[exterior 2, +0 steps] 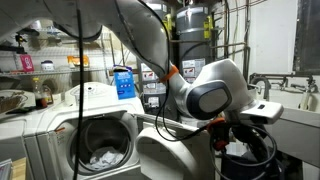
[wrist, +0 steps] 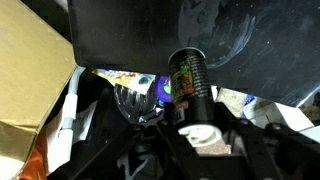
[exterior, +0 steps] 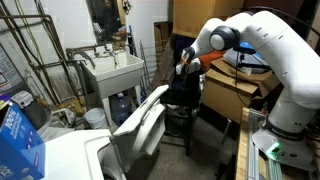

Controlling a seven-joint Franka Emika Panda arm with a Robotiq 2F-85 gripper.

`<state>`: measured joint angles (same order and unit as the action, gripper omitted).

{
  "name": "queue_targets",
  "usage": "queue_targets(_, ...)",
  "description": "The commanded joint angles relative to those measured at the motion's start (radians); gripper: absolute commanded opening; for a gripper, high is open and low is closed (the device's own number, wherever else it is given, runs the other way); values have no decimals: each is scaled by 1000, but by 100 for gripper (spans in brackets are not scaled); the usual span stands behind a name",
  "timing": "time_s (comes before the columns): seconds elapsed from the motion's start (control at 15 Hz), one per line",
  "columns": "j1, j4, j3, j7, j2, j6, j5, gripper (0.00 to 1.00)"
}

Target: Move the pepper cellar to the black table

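Note:
Next, my gripper lowers, moves outward over the black table's dark top (wrist: 185,35) and releases the pepper cellar (wrist: 186,82) there, since the pepper cellar is still held in the air near that top's edge.
In the wrist view the pepper cellar (wrist: 186,82), a dark cylinder with a colourful label and a pale cap, sits between my gripper's (wrist: 198,128) dark fingers, which are shut on it. Its far end reaches the edge of the black table's dark top (wrist: 130,35). In both exterior views the gripper (exterior: 184,68) (exterior 2: 232,136) is low over the small black table (exterior: 178,112); there the cellar is too small and dark to make out.
A white sink stand (exterior: 113,72) is beside the black table. Cardboard boxes (exterior: 232,95) are stacked behind it. A white dryer with an open door (exterior 2: 100,130) and a blue box (exterior 2: 124,82) on top stand nearby. A shiny metal object (wrist: 135,100) lies under the table.

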<state>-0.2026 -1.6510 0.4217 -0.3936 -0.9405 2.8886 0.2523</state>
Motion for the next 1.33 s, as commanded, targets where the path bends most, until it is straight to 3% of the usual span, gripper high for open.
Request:
queue_targets(0.0,10,215,38,-1,-154,-65,-91,20)
queue_targets(0.13,-16,306,12,42,-202,-102,-135,20)
queue_targets(0.27,-103,387,-97,140,-220,-111,-136,20)
queue_targets(0.33,-25,262,-24,56,-173,-74,-129,45)
queue_targets(0.47,-71,322,-76,108,-196,-79,-127,45)
queue_targets(0.53,-84,338,-84,120,-202,-81,-127,20)
queue_targets(0.93,25,380,29,55,-307,101,-152,20)
queue_targets(1.27,21,417,-32,104,-358,174,-128,20)
